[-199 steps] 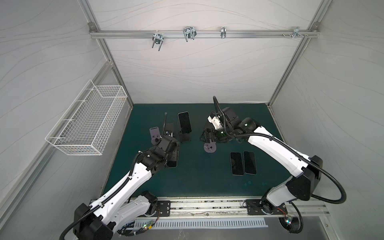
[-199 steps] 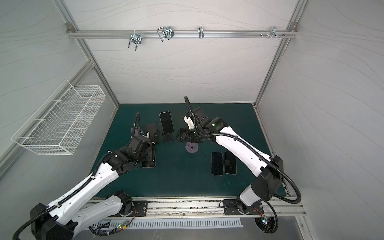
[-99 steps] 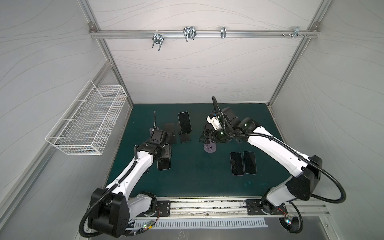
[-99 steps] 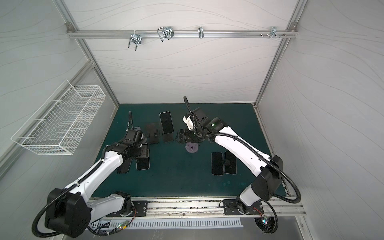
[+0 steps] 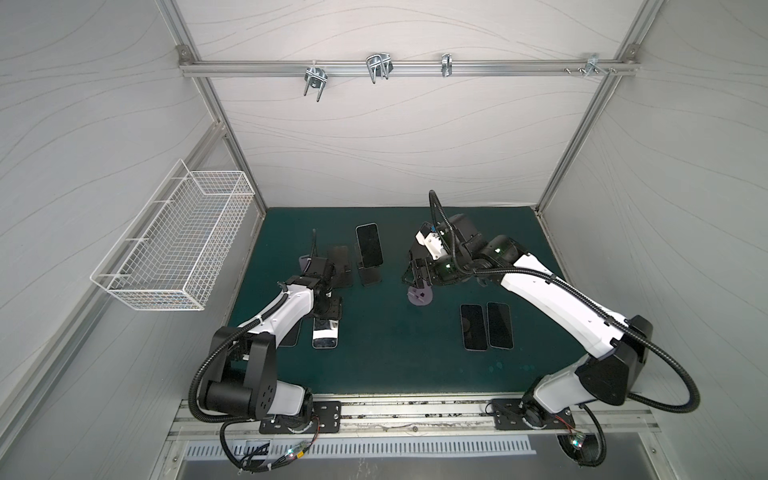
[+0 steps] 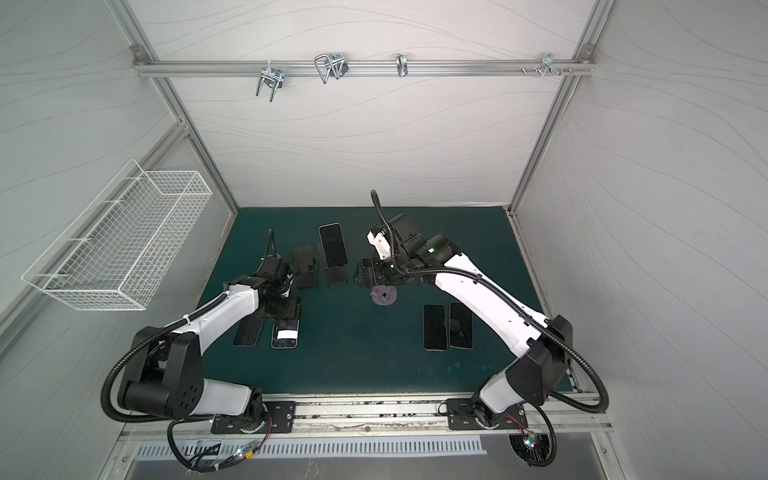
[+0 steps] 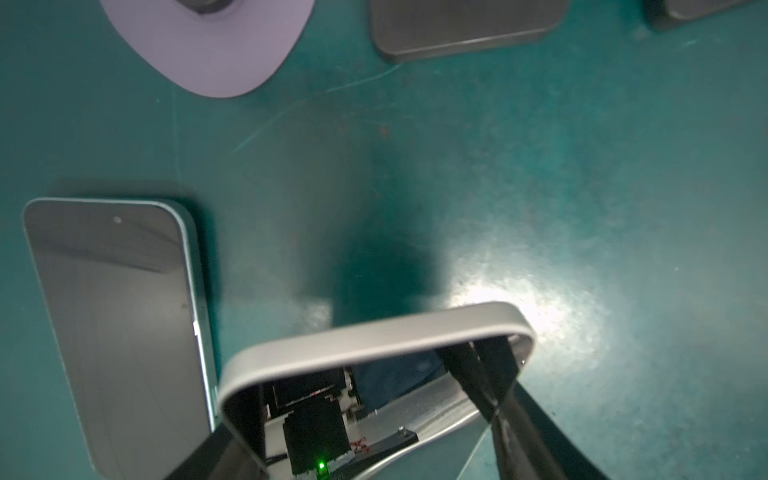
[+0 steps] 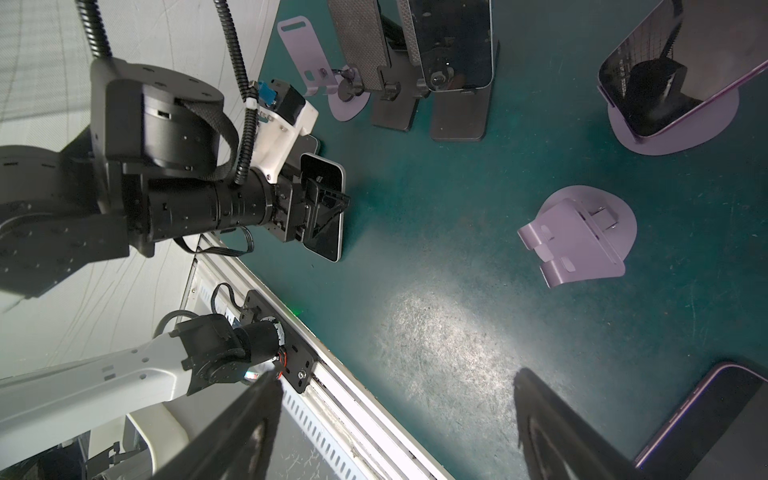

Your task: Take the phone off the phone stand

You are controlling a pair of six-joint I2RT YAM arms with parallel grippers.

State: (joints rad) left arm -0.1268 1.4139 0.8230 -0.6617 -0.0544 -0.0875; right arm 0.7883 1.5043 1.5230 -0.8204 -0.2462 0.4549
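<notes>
Next, my left gripper comes down, edging toward the flat phone. Then it releases the silver-edged phone (image 7: 374,340) on the bare mat (image 7: 268,276) beside it, clear below my gripper.
My left gripper (image 5: 328,309) is shut on the long sides of a silver-edged phone (image 7: 374,340), held tilted low over the green mat at the front left. Beside it a second phone (image 7: 120,324) lies flat. Another dark phone (image 5: 369,245) leans on a black phone stand (image 5: 371,277) at the back middle. My right gripper (image 5: 411,276) hangs open and empty above an empty lilac stand (image 8: 582,237). In the right wrist view a purple-edged phone (image 8: 673,70) rests on another lilac stand; the right arm hides it in both top views.
An empty black stand (image 5: 340,266) is left of the occupied one. Two phones (image 5: 486,326) lie flat on the mat at the right. A white wire basket (image 5: 174,245) hangs on the left wall. The front rail (image 5: 415,411) borders the mat.
My left arm has drawn back from the stands toward the front left, carrying the silver-edged phone down beside the flat phone. The right arm has barely moved.
</notes>
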